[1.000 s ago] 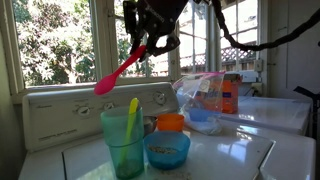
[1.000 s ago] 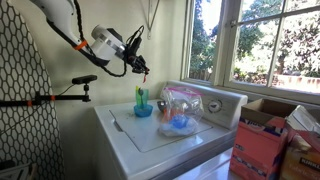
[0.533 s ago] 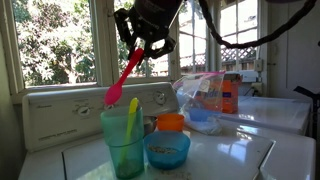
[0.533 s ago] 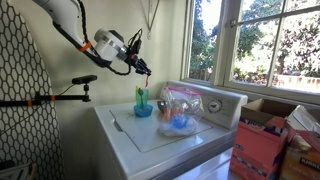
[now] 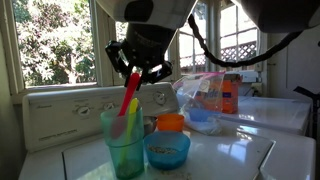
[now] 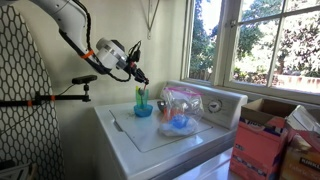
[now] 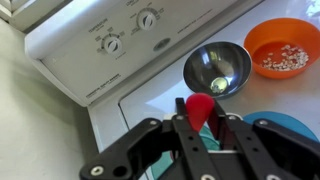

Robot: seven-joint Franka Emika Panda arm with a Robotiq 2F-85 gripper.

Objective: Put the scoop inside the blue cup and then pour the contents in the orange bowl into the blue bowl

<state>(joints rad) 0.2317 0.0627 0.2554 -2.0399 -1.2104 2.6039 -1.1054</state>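
Note:
My gripper is above the cup's opening (image 5: 119, 114), so next it needs to bring the red-pink scoop farther down into the teal-blue cup (image 5: 125, 146) and let go of the handle there.
My gripper (image 5: 136, 72) hangs over the teal-blue cup (image 5: 125, 146), shut on the handle of the red-pink scoop (image 5: 128, 93). The scoop slants steeply down, and its lower end reaches the cup's mouth beside a yellow utensil (image 5: 133, 120) standing in the cup. In the wrist view the scoop (image 7: 201, 107) shows between the gripper's (image 7: 200, 126) black fingers (image 7: 181, 125). The blue bowl (image 5: 166, 150) sits right of the cup, with the orange bowl (image 5: 171, 122) behind it. The orange bowl (image 7: 282, 48) holds pale bits. From the side, the gripper (image 6: 133, 73) is above the cup (image 6: 141, 97).
Everything stands on a white washer top (image 5: 230, 155) with a knob panel (image 7: 120, 40) at the back. A metal bowl (image 7: 217, 68) sits beside the orange bowl. A clear plastic bag (image 5: 200, 95) and an orange box (image 5: 230, 94) stand behind. Windows lie beyond.
The gripper has come down toward the cup with the scoop, which has swung from a shallow slant to nearly upright. Its lower end now reaches the cup's mouth.

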